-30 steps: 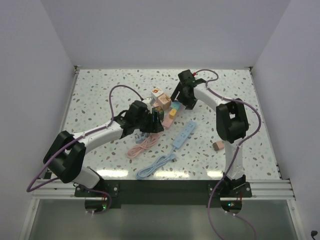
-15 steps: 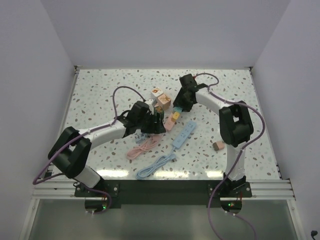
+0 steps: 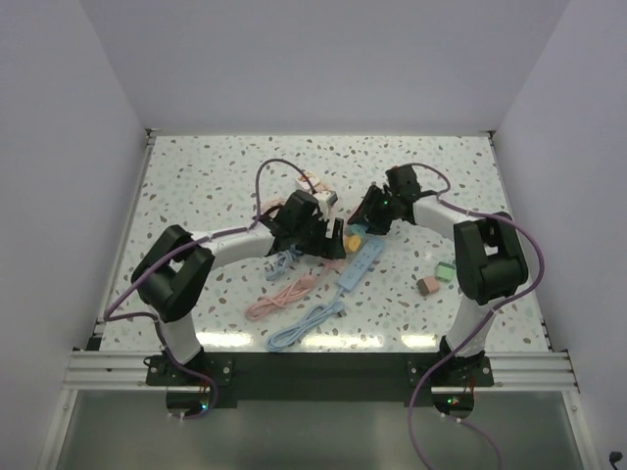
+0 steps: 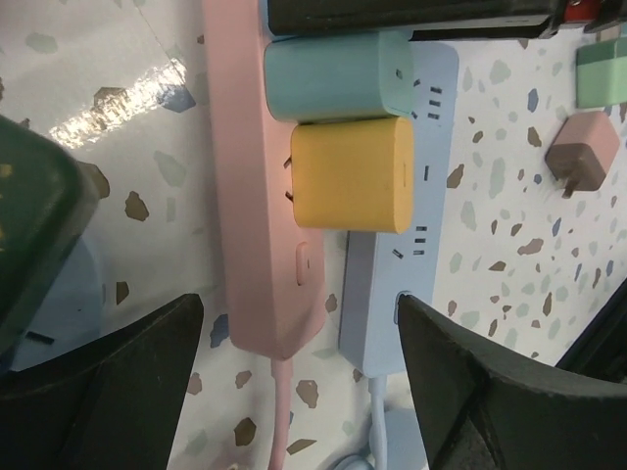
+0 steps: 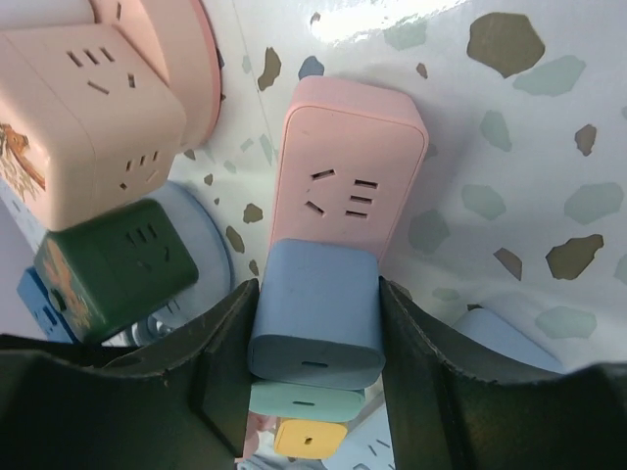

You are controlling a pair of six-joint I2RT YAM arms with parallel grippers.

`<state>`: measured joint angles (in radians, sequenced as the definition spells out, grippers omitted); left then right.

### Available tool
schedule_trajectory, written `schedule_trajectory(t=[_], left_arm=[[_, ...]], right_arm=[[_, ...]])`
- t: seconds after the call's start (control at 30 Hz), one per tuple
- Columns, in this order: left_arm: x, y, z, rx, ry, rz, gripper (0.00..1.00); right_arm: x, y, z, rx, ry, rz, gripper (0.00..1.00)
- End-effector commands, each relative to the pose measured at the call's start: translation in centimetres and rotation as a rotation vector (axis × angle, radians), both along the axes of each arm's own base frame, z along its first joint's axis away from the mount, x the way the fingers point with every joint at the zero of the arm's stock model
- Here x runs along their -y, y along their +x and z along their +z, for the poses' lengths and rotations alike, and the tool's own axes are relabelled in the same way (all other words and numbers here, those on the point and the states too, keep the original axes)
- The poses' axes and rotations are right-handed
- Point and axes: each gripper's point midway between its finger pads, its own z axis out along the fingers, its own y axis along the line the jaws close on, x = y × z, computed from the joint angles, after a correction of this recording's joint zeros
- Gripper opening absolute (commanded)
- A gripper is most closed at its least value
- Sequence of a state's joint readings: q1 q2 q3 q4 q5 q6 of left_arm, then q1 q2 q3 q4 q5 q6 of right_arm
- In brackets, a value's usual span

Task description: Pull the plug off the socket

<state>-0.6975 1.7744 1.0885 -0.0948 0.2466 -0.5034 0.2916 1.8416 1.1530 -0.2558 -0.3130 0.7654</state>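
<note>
The blue plug (image 5: 318,333) will go beside the brown and green plugs, where bare tabletop shows. My right gripper will rise, move right in the top view, then go down and release it there.
The pink socket strip (image 5: 348,186) lies on the table with three plugs in a row on it. My right gripper (image 5: 318,294) is shut on the blue plug (image 5: 318,333), the one nearest the strip's free end. In front of it sit a teal plug (image 4: 338,76) and a yellow plug (image 4: 353,174). My left gripper (image 4: 299,382) hangs open over the cable end of the pink strip (image 4: 260,196), one finger (image 4: 108,392) on each side and touching nothing. In the top view the left gripper (image 3: 328,240) and the right gripper (image 3: 364,223) meet at mid-table.
A blue socket strip (image 4: 392,294) lies right beside the pink one. A pink cube socket (image 5: 88,117) and a green cube socket (image 5: 113,269) stand close by. Loose brown (image 3: 426,286) and green (image 3: 446,269) plugs lie to the right. Coiled pink (image 3: 279,294) and blue (image 3: 309,323) cables lie near the front.
My right gripper has swung right and nearer and closed on the blue plug. The left arm followed to the right and its jaws opened wider. The pink strip shifted right.
</note>
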Motion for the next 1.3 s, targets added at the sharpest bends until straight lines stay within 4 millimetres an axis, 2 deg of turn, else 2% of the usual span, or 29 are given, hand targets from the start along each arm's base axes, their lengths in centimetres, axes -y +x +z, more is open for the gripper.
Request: schedule_trajectory(t=[0.0, 0.27, 0.47, 0.53, 0.67, 0.7, 0.77, 0.8, 0.87, 0.9, 1.13, 1.27], left_arm=[[1.0, 0.1, -0.8, 0.035, 0.025, -0.077, 0.86], [0.0, 0.5, -4.0, 0.046, 0.126, -0.083, 0.86], [0.4, 0.7, -5.2, 0.042, 0.114, -0.09, 0.83], [0.6, 0.6, -5.3, 0.041, 0.098, -0.098, 0.79], [1.2, 0.1, -5.3, 0.028, 0.054, -0.11, 0.67], [1.0, -0.2, -5.5, 0.021, 0.051, -0.11, 0.58], [1.1, -0.3, -5.1, 0.025, 0.027, -0.104, 0.47], [0.9, -0.5, -5.3, 0.02, 0.027, -0.099, 0.29], [0.7, -0.5, -5.2, 0.016, 0.019, -0.079, 0.12], [0.5, -0.3, -5.2, 0.013, 0.022, -0.064, 0.0], [-1.0, 0.4, -4.9, 0.009, 0.061, 0.055, 0.0], [-1.5, 0.7, -4.3, -0.001, 0.066, 0.12, 0.0]], right_arm=[[-1.1, -2.2, 0.5, 0.004, 0.056, 0.127, 0.0], [-2.0, -2.5, 1.8, 0.028, 0.11, 0.194, 0.0], [-3.1, -3.0, 3.2, 0.039, 0.196, 0.241, 0.0], [-3.4, -3.0, 3.8, 0.05, 0.219, 0.243, 0.0], [-3.9, -3.0, 5.2, 0.072, 0.266, 0.232, 0.0], [-4.0, -3.0, 5.5, 0.074, 0.277, 0.23, 0.0], [-4.0, -3.0, 5.9, 0.076, 0.286, 0.223, 0.0], [-4.0, -2.9, 6.3, 0.083, 0.288, 0.218, 0.0], [-3.8, -3.1, 6.5, 0.082, 0.278, 0.208, 0.0], [-3.6, -3.2, 6.7, 0.087, 0.272, 0.202, 0.0], [-2.4, -4.2, 7.3, 0.086, 0.232, 0.131, 0.0], [-0.6, -5.0, 7.9, 0.101, 0.165, 0.034, 0.0]])
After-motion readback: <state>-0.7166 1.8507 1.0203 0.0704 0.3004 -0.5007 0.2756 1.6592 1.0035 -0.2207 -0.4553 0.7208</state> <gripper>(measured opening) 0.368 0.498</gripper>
